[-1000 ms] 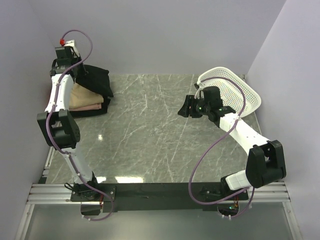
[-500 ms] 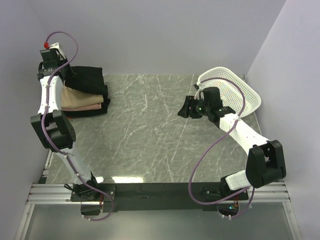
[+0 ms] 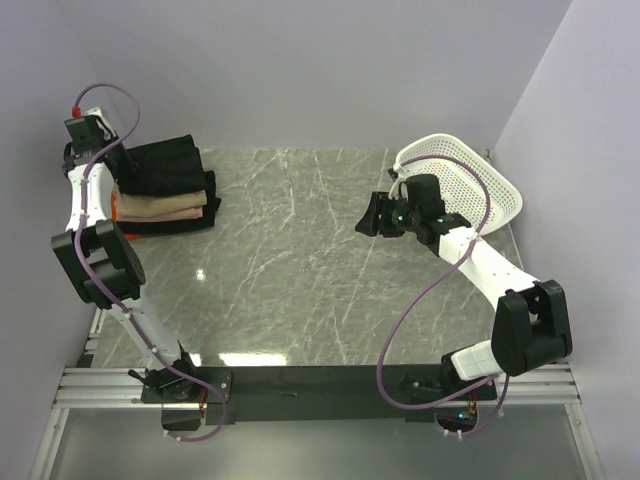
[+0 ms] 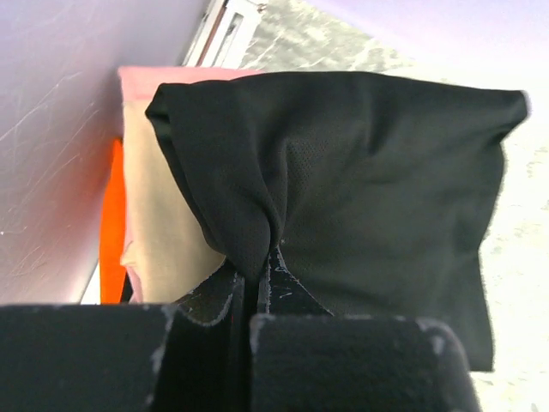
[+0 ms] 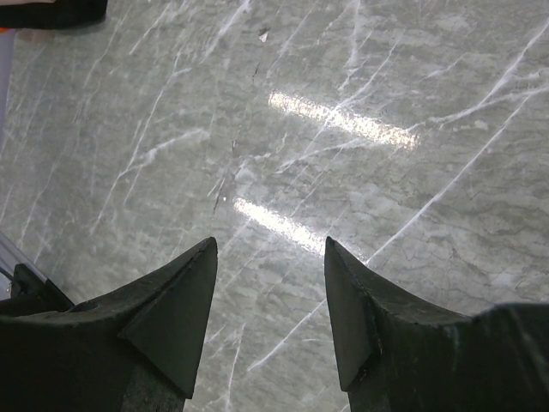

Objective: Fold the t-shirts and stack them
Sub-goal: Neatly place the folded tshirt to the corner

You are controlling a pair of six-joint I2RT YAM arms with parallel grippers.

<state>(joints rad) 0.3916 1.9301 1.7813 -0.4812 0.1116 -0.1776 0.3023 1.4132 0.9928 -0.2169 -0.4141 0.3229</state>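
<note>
My left gripper lowers the pinched, still raised black edge onto the tan tee's bare strip [image 4: 168, 219] by the wall next and releases, as that strip lies below it.
A folded black t-shirt [image 3: 165, 165] lies on top of a stack at the table's far left corner. Under it are a tan tee [image 3: 160, 205], a pale pink one and a black one [image 3: 175, 225]. In the left wrist view the black tee [image 4: 360, 163] spreads over the tan tee [image 4: 167, 215], the pink edge [image 4: 141, 77] and an orange tee [image 4: 111, 223]. My left gripper [image 4: 262, 257] is shut on a pinched edge of the black tee, at the stack's left side [image 3: 100, 160]. My right gripper [image 3: 368, 213] is open and empty above the table's middle right [image 5: 270, 249].
A white perforated basket [image 3: 470, 180] stands tilted at the far right behind my right arm. The walls stand close to the stack on its left and rear. The grey marble table top [image 3: 300, 270] shows between the arms. A metal rail [image 3: 300, 385] runs along the near edge.
My left gripper has drawn the black tee leftward over the stack, and it now lies flatter on top. The right arm has not moved.
</note>
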